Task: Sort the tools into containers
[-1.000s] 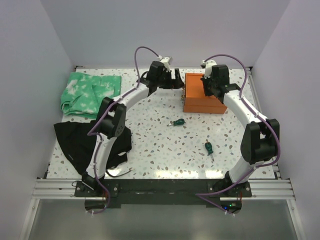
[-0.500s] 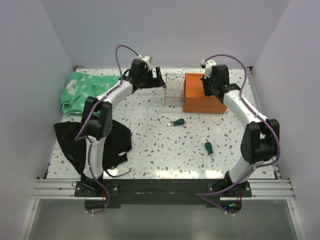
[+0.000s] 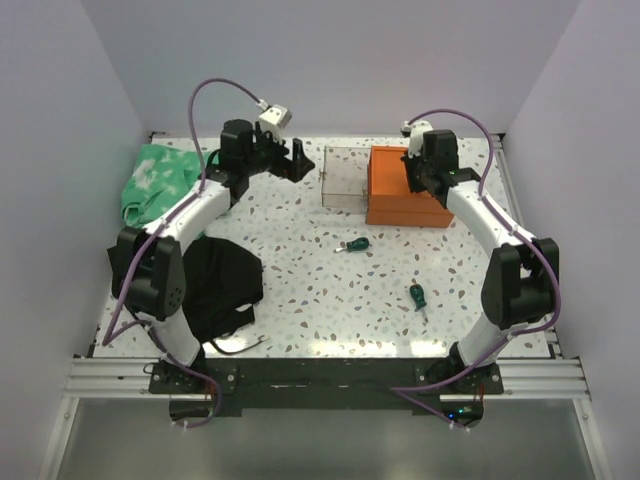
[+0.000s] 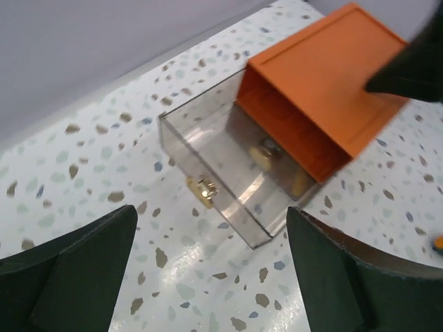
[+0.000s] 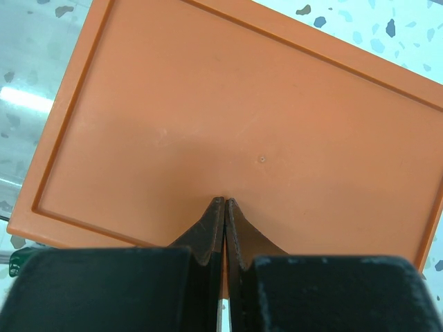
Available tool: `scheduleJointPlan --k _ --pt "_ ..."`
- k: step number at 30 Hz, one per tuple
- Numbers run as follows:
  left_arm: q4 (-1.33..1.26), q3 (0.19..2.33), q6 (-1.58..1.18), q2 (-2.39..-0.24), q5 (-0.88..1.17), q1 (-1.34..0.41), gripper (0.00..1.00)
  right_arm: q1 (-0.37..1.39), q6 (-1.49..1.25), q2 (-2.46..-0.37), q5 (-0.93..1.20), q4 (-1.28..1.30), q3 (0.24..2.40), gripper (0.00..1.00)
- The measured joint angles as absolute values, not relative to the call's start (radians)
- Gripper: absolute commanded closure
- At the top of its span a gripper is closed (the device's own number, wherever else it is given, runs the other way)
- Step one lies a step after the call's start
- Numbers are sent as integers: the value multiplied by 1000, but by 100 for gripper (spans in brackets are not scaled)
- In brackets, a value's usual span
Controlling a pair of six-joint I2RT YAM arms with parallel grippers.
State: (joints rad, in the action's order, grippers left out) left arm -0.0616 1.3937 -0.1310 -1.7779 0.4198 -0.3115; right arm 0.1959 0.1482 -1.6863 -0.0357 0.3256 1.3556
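My left gripper is going back and down next, to the green handle of the screwdriver by the chest (image 3: 405, 190). That screwdriver is still outside the drawer.
The orange chest (image 3: 405, 190) stands at the back right, with one clear drawer (image 3: 342, 177) pulled out to its left. In the left wrist view the drawer (image 4: 228, 173) has a brass knob (image 4: 203, 191), and yellowish shapes show dimly inside it under the chest (image 4: 325, 90). My left gripper (image 3: 295, 160) is open and empty, just left of the drawer and apart from it; it also shows in the left wrist view (image 4: 211, 277). My right gripper (image 5: 225, 202) is shut, with its tips on the chest's top (image 5: 242, 117). Two green-handled screwdrivers (image 3: 353, 245) (image 3: 417, 295) lie on the table.
A green cloth (image 3: 170, 185) lies at the back left. A black cloth (image 3: 215, 285) lies at the front left beside the left arm. White walls close in the back and both sides of the speckled table (image 3: 320, 300).
The clear drawer has slid out of the chest to the left. My left gripper has let go of it and drawn back to the left. The right gripper has stayed on the chest's top.
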Motion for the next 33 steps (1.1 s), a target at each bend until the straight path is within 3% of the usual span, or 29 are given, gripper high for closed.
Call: scheduleJointPlan --k 6,13,30,33 --pt "52 1363 318 -1665 731 -380 14 196 151 -1684 -35 321 1351 100" --pt "279 1267 729 -1732 710 -569 18 196 152 -1681 -35 321 1350 100" --pt "-9 1266 672 -2006 457 -692 23 196 157 -1655 -35 302 1314 100" --pt "-52 1271 641 -2044 456 -696 33 196 157 -1656 -35 310 1319 100"
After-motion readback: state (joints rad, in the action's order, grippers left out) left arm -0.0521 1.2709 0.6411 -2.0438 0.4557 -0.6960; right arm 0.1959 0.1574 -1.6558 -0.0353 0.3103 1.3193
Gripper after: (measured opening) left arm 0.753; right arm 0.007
